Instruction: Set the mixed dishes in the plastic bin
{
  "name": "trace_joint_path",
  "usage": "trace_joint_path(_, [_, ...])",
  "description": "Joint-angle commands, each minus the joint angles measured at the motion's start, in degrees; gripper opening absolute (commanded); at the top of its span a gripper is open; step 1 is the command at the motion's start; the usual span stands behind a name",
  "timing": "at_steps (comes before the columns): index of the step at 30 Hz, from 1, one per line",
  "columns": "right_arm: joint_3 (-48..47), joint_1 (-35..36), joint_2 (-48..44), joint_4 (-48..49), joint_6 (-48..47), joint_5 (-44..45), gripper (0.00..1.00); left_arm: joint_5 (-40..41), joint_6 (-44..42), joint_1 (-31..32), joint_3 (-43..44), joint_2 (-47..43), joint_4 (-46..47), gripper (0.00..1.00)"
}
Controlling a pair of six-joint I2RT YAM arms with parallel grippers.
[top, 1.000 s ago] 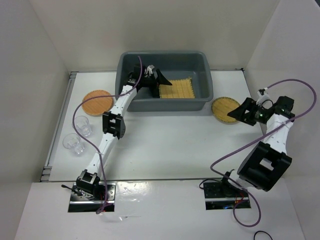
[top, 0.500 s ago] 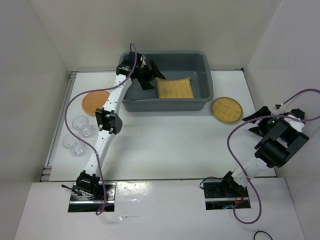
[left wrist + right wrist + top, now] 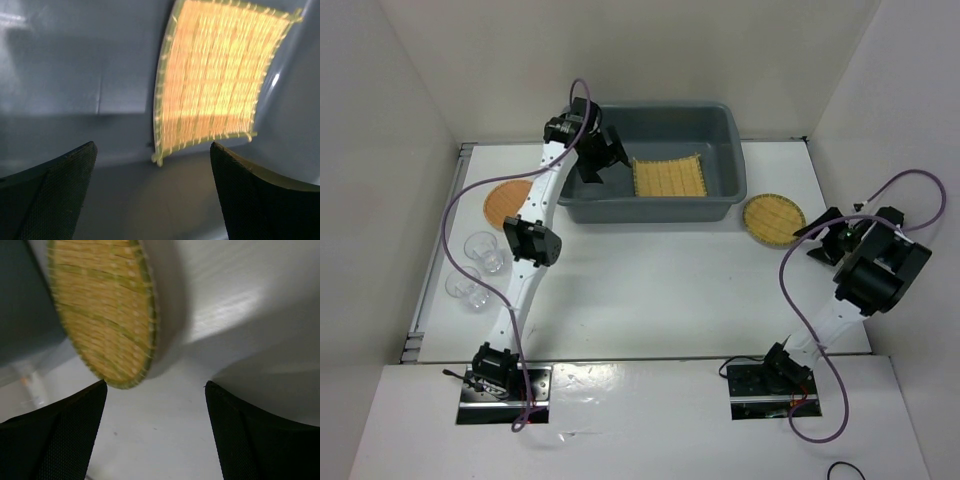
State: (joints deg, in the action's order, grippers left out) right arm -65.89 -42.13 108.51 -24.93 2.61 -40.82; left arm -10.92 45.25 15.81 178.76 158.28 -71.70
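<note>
My right gripper is open, and the round tan disc's near rim lies just ahead between its fingers. I should slide my right gripper to the left in the top view onto that rim next.
The plastic bin stands at the back of the table, and the square yellow mat lies flat on its floor. My left gripper hangs open and empty over the bin's left end. In the left wrist view the mat lies just beyond the left gripper. The round tan disc rests on the table right of the bin. My right gripper is open and empty just right of it, not touching. The right wrist view shows the tan disc ahead of the right gripper.
An orange-brown disc lies left of the bin. Two clear glass cups stand near the table's left edge. White walls close in the table on three sides. The bin's dark wall shows behind the tan disc.
My left gripper has drawn back left, off the mat, towards the bin's left end. The right arm swung out to the right, away from the tan disc, then edged back towards it.
</note>
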Motion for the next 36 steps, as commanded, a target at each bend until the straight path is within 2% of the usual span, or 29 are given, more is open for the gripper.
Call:
trace_joint_path(1, [-2.6, 2.5, 6.7, 3.7, 4.8, -3.3, 0.84, 2.8, -2.5, 1.3, 1.1, -11.4, -2.5, 1.0])
trace_joint_path(8, [-6.6, 6.1, 15.4, 5.7, 8.4, -7.6, 0.83, 0.1, -2.8, 4.6, -0.2, -21.6, -2.5, 1.0])
trace_joint_path(11, [-10.3, 7.4, 19.8, 5.7, 9.4, -11.3, 0.79, 0.1, -1.5, 6.0, -0.7, -23.5, -2.5, 1.0])
trace_joint_path(13, [-11.6, 7.9, 23.2, 5.7, 10.0, -13.6, 0.7, 0.1, -1.0, 7.0, -3.0, -24.9, -2.5, 1.0])
trace_joint_path(15, [-13.3, 7.9, 24.8, 5.7, 10.0, -14.9, 0.53, 0.1, -1.0, 7.8, -5.2, -26.3, -2.5, 1.0])
trace_joint_path(16, [-13.3, 7.9, 25.9, 5.7, 10.0, -14.9, 0.27, 0.9, -1.0, 9.1, -6.3, -27.2, -2.5, 1.0])
trace_joint_path(18, [-15.2, 7.9, 26.9, 3.4, 8.8, -16.5, 0.06, 2.0, -0.4, 10.0, -9.1, -28.1, -2.5, 1.0])
trace_joint_path(19, [-15.9, 7.4, 27.6, 1.8, 6.7, -17.3, 0.0, 3.0, -0.4, 10.9, -10.1, -29.0, -2.5, 1.0])
trace_joint_path(22, [-17.1, 5.8, 28.2, -3.1, 1.9, -21.5, 0.0, 3.6, -0.4, 12.1, -12.5, -30.3, -2.5, 1.0])
trace_joint_path(25, [-16.0, 4.1, 24.5, -7.4, -4.0, -22.1, 0.0, 4.1, -0.4, 12.1, -13.1, -32.5, -2.5, 1.0])
trace_joint_path(33, [-13.6, -1.7, -1.0, -19.1, -17.5, -23.9, 0.0, 1.4, -4.0, 10.3, -11.3, -34.0, -2.5, 1.0])
trace_joint_path(35, [-13.6, -3.0, -7.1, -16.7, -15.0, -25.7, 0.0, 0.5, -4.6, 8.8, -10.1, -33.5, -2.5, 1.0])
trace_joint_path(36, [-14.3, -3.0, -13.1, -12.9, -13.1, -26.4, 0.0, -1.0, -5.3, 8.3, -9.5, -33.5, -2.5, 1.0])
